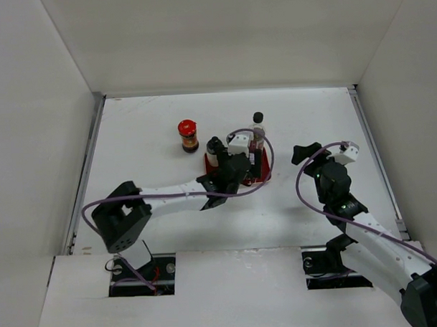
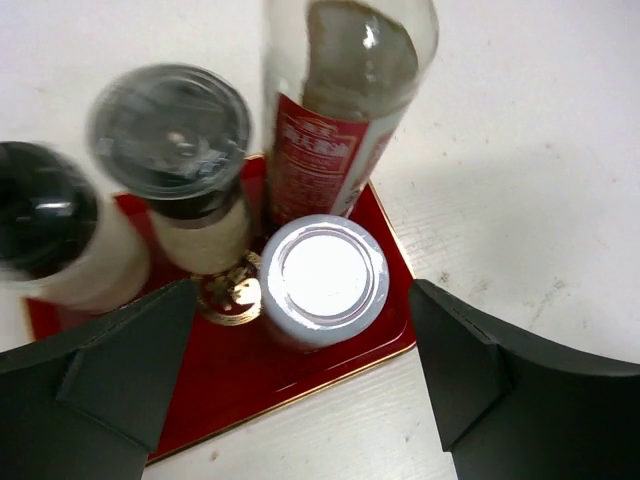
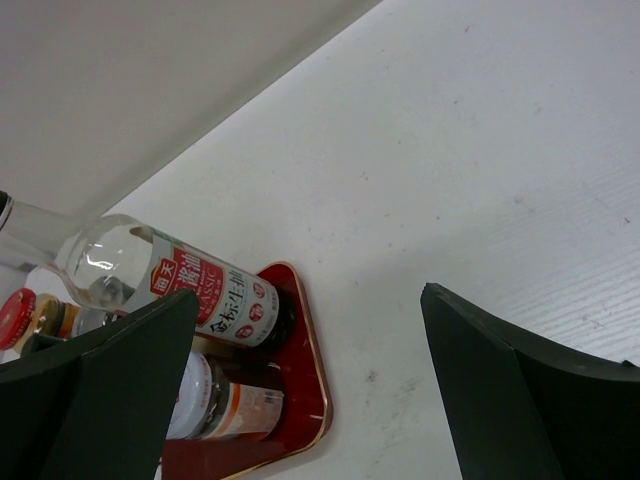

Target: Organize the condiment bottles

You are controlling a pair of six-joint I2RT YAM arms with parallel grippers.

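Next, my left gripper swings over and comes down around the red-lidded dark jar, which stands outside the tray, to the gripper's left in the top view.
The red tray holds four condiment bottles. These are the silver-lidded jar, the tall clear bottle with the red label, the dark-capped shaker and the black-capped white bottle. My left gripper is open just above and in front of the silver-lidded jar and holds nothing. The red-lidded dark jar stands on the table left of the tray. My right gripper is open and empty, to the right of the tray. Its view shows the tall bottle and the silver-lidded jar.
White walls close the table at the back and on both sides. The left arm stretches across the table's middle to the tray. The tall bottle stands at the tray's back right corner.
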